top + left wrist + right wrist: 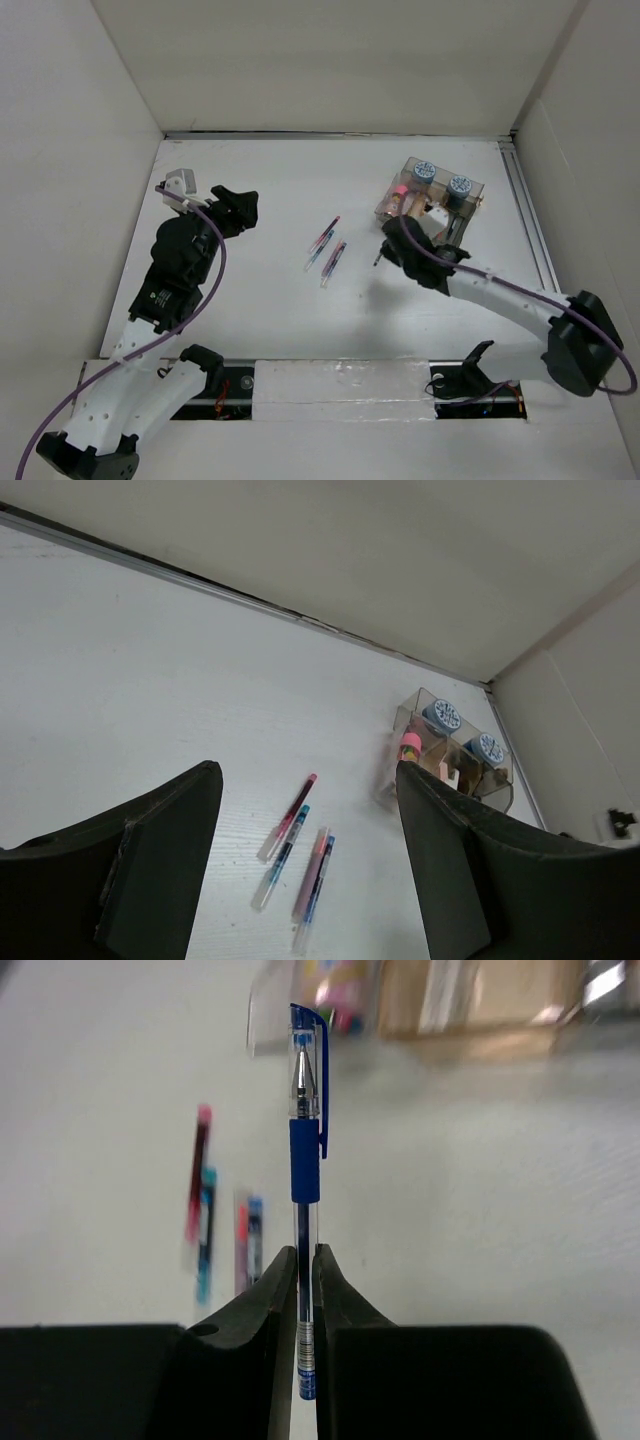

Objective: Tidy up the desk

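Observation:
The clear box's open end section (454, 228) (610, 988) is to the right of my right gripper in the top view, so I will swing across, lower the blue pen inside and let go.
The desk (270, 310) is a white tabletop between white walls. Several pens (325, 250) lie loose at its middle; they also show in the left wrist view (295, 855) and the right wrist view (205, 1215). My right gripper (385, 248) is shut on a blue capped pen (305, 1150), held above the desk just left of a clear compartment box (430, 195). In the right wrist view the gripper (305, 1275) pinches the pen's clear barrel. My left gripper (240, 210) is open and empty at the left, its fingers (150, 880) apart, well clear of the pens.
The clear box (455, 750) holds two blue-topped round items (443, 178) and a pink item (410, 745). A metal rail (530, 225) runs along the desk's right edge. White walls enclose the back and sides.

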